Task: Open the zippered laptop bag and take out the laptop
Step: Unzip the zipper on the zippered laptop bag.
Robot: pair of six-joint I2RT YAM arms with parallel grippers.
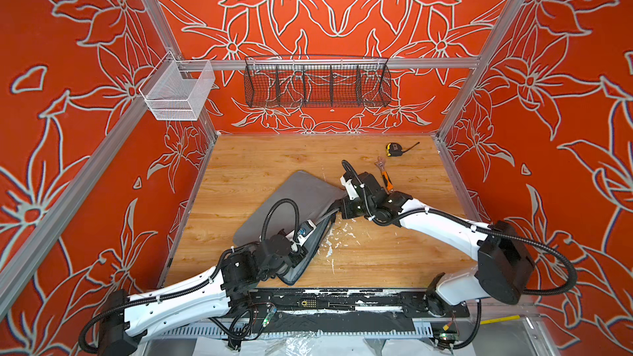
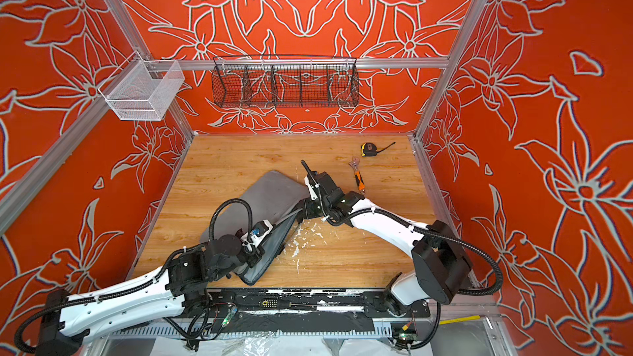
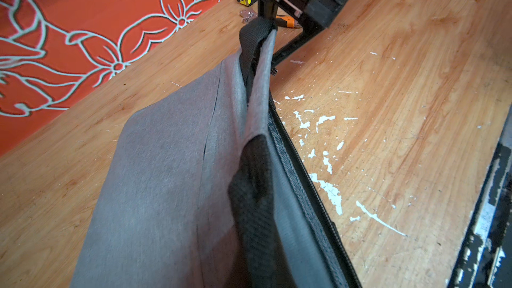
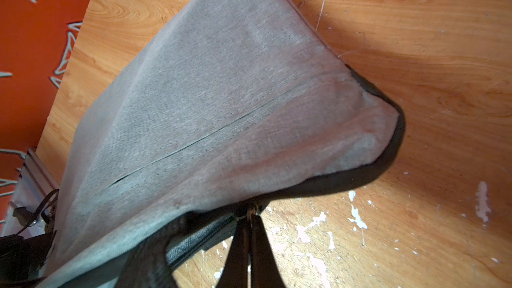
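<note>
My right gripper draws the zipper pull (image 4: 245, 211) outward around the bag's rounded corner (image 4: 392, 122) next, then releases. The corner lies outward of it, where dark trim continues.
The zippered laptop bag (image 1: 301, 196) (image 2: 270, 193) lies slanted on the wooden table (image 1: 257, 159), its near long edge lifted. My left gripper (image 1: 301, 251) (image 2: 255, 251) is at that edge, shut on the bag's dark handle strap (image 3: 249, 189); its jaws are hidden by fabric in the left wrist view. My right gripper (image 4: 250, 214) (image 1: 339, 205) is shut on the zipper pull (image 4: 245, 211) at the bag's right corner. The dark zipper (image 3: 293, 162) runs along the raised edge. The laptop is hidden.
A yellow tape measure (image 1: 394, 149) and an orange-handled wrench (image 1: 385, 176) lie at the table's back right. A black wire basket (image 1: 317, 83) hangs on the back rail and a white mesh basket (image 1: 178, 92) on the left rail. White paint flecks (image 1: 330, 244) mark the wood beside the bag.
</note>
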